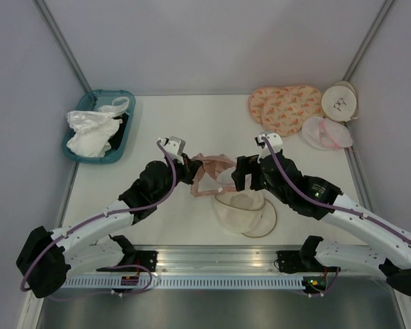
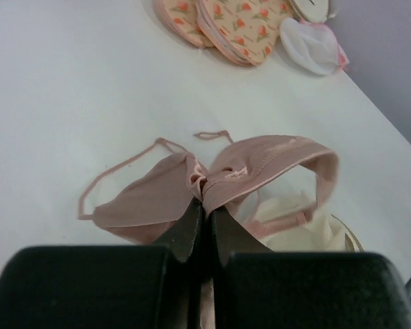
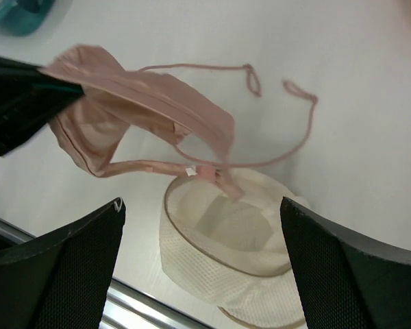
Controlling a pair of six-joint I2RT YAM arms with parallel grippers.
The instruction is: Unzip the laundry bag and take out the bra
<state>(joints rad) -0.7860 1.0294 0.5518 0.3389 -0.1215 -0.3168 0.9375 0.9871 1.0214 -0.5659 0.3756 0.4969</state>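
An end of the bra's band hangs at the laundry bag's opening. I will raise my left gripper, bring the bra (image 1: 209,170) over the white cloths of the teal basket, lower it and let go.
The laundry bag (image 1: 243,209) lies unzipped on the table, its cream mesh lid folded open; it also shows in the right wrist view (image 3: 219,267) and the left wrist view (image 2: 308,229). The pinkish-beige bra (image 1: 209,170) hangs spread just left of and above the bag. My left gripper (image 1: 192,171) is shut on the bra's middle (image 2: 260,168), fingertips pinched together (image 2: 204,202). One band end (image 3: 216,175) still dangles into the bag's open mouth. My right gripper (image 1: 240,175) hovers over the bag, open and empty (image 3: 202,205).
A teal basket (image 1: 127,130) with white cloths (image 1: 89,130) stands at the back left. At the back right are two peach patterned pads (image 1: 284,106), a white-and-pink mesh pouch (image 1: 325,133) and another round cream bag with a bra drawing (image 1: 339,101).
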